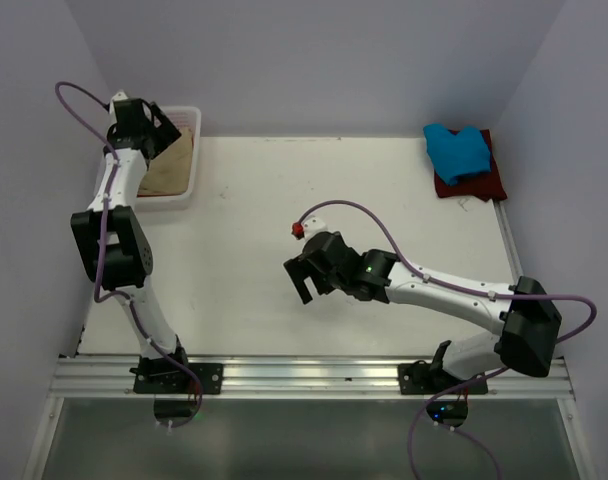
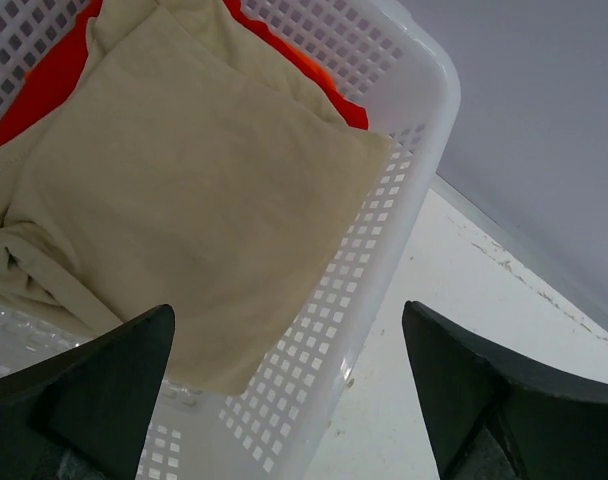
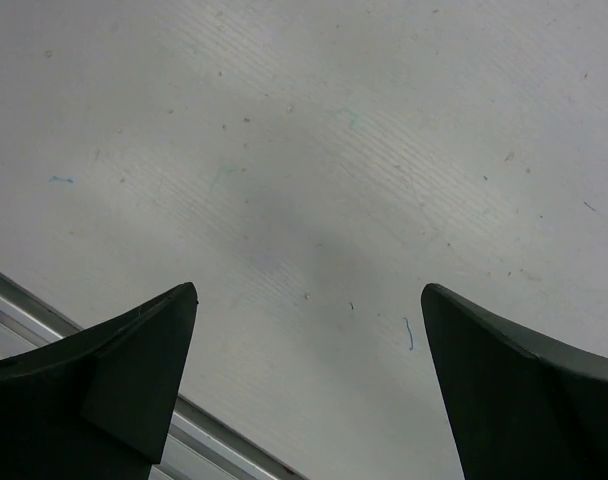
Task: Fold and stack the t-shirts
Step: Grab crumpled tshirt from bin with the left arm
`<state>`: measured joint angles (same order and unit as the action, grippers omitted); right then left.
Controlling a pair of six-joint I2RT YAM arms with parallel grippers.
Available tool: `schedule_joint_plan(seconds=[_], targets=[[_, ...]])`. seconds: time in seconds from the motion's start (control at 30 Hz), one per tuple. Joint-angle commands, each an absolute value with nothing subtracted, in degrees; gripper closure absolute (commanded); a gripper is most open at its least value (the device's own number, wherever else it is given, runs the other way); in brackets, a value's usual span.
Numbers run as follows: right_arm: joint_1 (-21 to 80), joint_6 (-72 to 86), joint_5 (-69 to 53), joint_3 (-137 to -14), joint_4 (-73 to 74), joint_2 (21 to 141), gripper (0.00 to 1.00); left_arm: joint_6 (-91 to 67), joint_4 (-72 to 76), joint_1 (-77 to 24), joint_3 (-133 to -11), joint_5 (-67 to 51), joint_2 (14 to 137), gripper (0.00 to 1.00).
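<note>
Next, my left gripper moves down into the basket, onto the tan t-shirt's flat part (image 1: 178,160) (image 2: 274,256) beside the basket's lattice side.
The tan t-shirt (image 2: 184,190) lies in the white lattice basket (image 2: 404,130) on top of the bright red t-shirt (image 2: 44,85); it also shows in the top view (image 1: 169,170). My left gripper (image 2: 284,320) is open and empty, hovering over the basket's right wall; in the top view (image 1: 149,125) it is at the far left. The bright blue t-shirt (image 1: 459,150) lies folded on the dark maroon t-shirt (image 1: 474,185) at the far right. My right gripper (image 3: 309,300) is open and empty above bare table; in the top view (image 1: 306,275) it is mid-table.
The basket (image 1: 189,185) stands at the table's far left corner against the wall. The white table (image 1: 244,200) has an aluminium rail (image 1: 314,378) along its near edge, also in the right wrist view (image 3: 44,310). Grey walls enclose the table.
</note>
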<state>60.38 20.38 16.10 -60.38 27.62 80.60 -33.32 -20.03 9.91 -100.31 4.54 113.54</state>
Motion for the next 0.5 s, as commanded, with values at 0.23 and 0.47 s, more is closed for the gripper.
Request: schedule_joint_plan(seconds=[0.23, 0.47], targets=[[60.47, 22.32, 19.16, -58.8, 28.04, 78.58, 0.01, -29.09, -26.11, 10.72, -115.3, 5.63, 125.05, 0.02], [60.56, 24.26, 20.48, -57.13, 28.83, 76.64, 0.01, -27.77, -30.85, 10.72, -124.36, 6.77, 134.64, 0.09]])
